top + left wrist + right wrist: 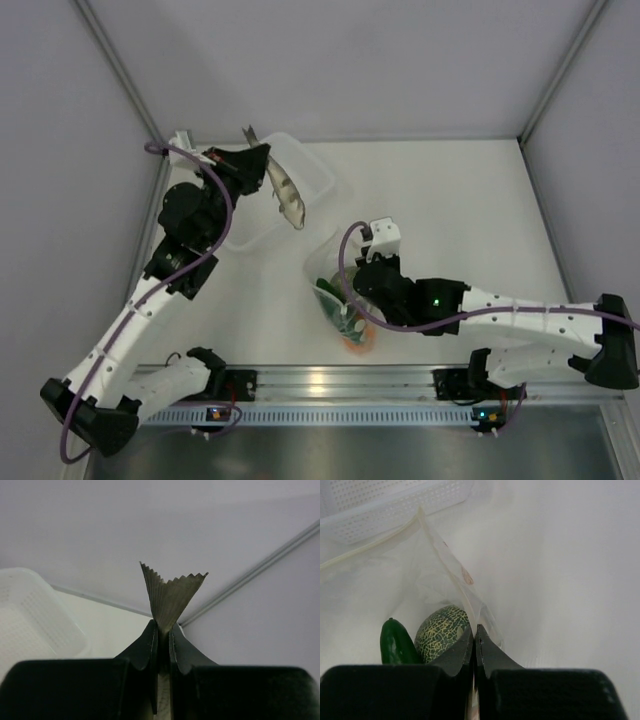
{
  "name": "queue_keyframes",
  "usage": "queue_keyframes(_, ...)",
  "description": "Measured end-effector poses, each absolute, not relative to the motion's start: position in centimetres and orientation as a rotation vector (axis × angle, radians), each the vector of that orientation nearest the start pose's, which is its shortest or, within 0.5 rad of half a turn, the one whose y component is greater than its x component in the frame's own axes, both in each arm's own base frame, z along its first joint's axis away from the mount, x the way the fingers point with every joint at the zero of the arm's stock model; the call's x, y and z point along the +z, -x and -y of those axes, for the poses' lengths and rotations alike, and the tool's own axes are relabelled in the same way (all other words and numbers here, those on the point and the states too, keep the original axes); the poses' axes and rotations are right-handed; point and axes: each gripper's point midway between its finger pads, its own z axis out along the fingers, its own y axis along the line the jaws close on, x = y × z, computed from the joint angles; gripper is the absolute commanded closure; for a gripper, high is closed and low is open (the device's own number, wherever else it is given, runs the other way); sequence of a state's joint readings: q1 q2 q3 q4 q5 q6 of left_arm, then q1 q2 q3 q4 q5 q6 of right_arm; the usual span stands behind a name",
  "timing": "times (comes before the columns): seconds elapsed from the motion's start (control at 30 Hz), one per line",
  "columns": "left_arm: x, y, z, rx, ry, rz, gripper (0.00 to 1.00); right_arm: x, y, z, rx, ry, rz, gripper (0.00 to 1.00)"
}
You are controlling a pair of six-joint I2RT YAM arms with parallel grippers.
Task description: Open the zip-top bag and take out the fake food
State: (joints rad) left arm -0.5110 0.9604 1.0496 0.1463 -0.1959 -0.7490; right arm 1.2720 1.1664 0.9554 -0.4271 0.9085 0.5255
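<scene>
The grey-brown fish's [286,197] head reaches the edge of the white basket, so my left gripper should next turn the fish fully over the basket [315,178] and lower it inside.
My left gripper [262,160] is shut on the grey-brown fish [286,197] near its tail and holds it above the white basket [315,178]. In the left wrist view the fish's ribbed tail fin [170,595] sticks up between my closed fingers, at the left gripper [163,630]. My right gripper [367,261] is shut on the edge of the clear zip-top bag [325,262], which lies open on the table. In the right wrist view the bag's edge [451,562] runs into the right gripper [474,632], with the dark green cucumber [395,642] and the pale-green netted ball [441,630] inside. An orange piece [358,340] shows under the right arm.
The white perforated basket also shows in the left wrist view [30,615] and along the top of the right wrist view [395,505]. Grey walls with metal rails enclose the table on three sides. A metal rail with the arm bases runs along the near edge.
</scene>
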Motion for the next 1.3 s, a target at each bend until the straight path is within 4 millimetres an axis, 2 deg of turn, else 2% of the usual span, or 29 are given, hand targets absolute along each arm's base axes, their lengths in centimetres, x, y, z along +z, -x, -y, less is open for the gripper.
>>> queue_keyframes(0.13, 45.1, -35.2, 15.0, -0.693, 0.409, -1.435, 1.0, 22.5, -20.9, -24.9, 0.195, 0.235, -1.919, 1.0)
queue_keyframes(0.23, 43.5, -38.3, 13.4, -0.475, 0.441, -1.52, 1.0, 23.0, -20.8, -24.2, 0.205, 0.226, -1.91, 1.0)
queue_keyframes(0.3, 41.5, -40.2, 12.6, -0.334, 0.447, -1.585, 1.0, 23.5, -20.9, -23.7, 0.213, 0.213, -1.901, 1.0)
queue_keyframes(0.43, 35.1, -43.3, 10.6, -0.024, 0.43, -1.755, 1.0, 24.0, -20.9, -23.1, 0.221, 0.207, -1.89, 1.0)
queue_keyframes(0.57, 30.0, -45.7, 8.8, 0.188, 0.4, -1.875, 1.0, 24.2, -20.7, -22.5, 0.234, 0.21, -1.884, 1.0)
queue_keyframes(0.8, 22.3, -48.8, 4.4, 0.472, 0.377, -2.031, 1.0, 24.7, -20.5, -21.8, 0.241, 0.221, -1.869, 1.0)
queue_keyframes(1.07, 14.9, -50.5, 0.7, 0.705, 0.344, -2.158, 1.0, 24.5, -20.5, -22.0, 0.229, 0.26, -1.871, 1.0)
queue_keyframes(1.17, 12.4, -50.9, -0.1, 0.746, 0.33, -2.205, 0.9, 24.4, -20.5, -21.9, 0.229, 0.265, -1.873, 1.0)
queue_keyframes(1.27, 10.9, -51.2, -0.5, 0.757, 0.324, -2.24, 0.69, 24.2, -20.5, -22.0, 0.229, 0.268, -1.875, 1.0)
queue_keyframes(1.3, 10.5, -51.1, -0.6, 0.76, 0.321, -2.251, 0.57, 24.1, -20.5, -22.0, 0.228, 0.267, -1.876, 1.0)
